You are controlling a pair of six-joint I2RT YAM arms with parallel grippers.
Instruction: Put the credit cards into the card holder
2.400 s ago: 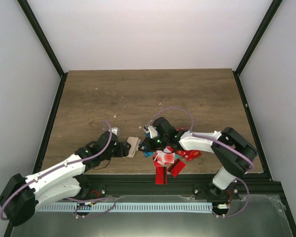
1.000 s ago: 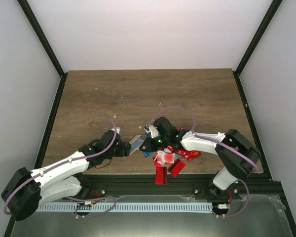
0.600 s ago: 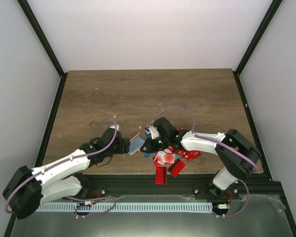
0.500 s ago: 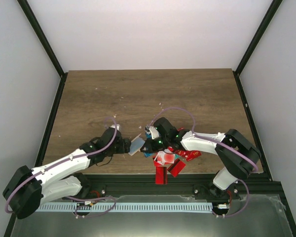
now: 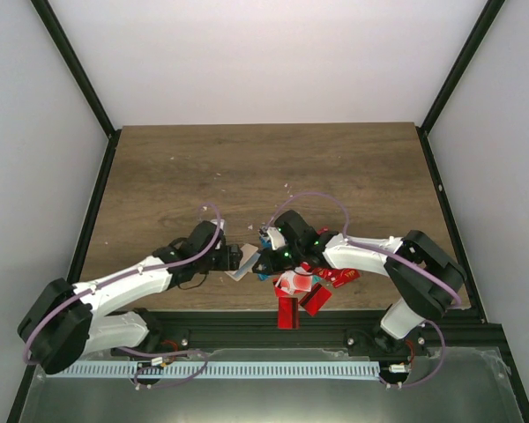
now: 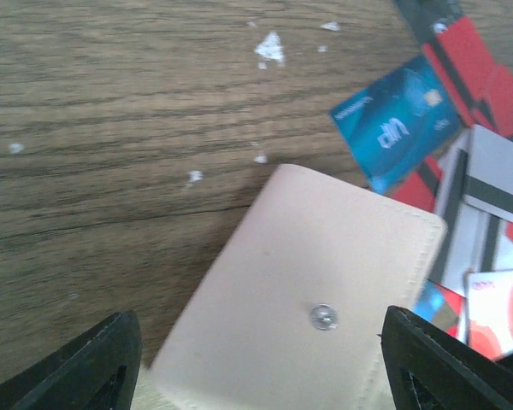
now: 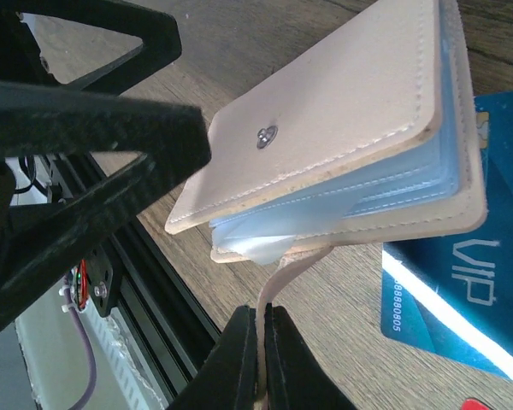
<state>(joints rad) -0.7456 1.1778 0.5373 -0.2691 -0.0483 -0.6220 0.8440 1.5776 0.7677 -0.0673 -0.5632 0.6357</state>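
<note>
The right gripper draws the snap tab outward to the bare wood beyond the holder [image 5: 244, 223] next and releases it, since the blue VIP card crowds the holder.
The beige card holder [image 6: 291, 290] lies on the wood next to the card heap, its metal snap facing up; in the top view [image 5: 239, 274] only a sliver shows between the arms. My left gripper [image 6: 261, 333] is open, one finger on each side of the holder, just above it [image 5: 240, 261]. My right gripper [image 7: 261, 320] is shut on the holder's thin snap tab, and the holder [image 7: 342, 120] gapes with bluish clear sleeves showing. The right gripper [image 5: 261, 259] is close to the left one, with the holder in the small gap between them. The credit cards [image 5: 300, 284], mostly red, are heaped under the right arm.
A blue VIP card [image 6: 398, 120] lies just beyond the holder and shows in the right wrist view [image 7: 462, 290]. White striped cards [image 6: 487, 192] and red cards [image 6: 474, 64] lie to the right. The table's front edge and black frame rail [image 5: 247, 319] are close.
My left gripper has moved right, closing on the right gripper, and now sits over the holder. The holder has stayed about where it was and is partly covered. The right arm has barely moved.
</note>
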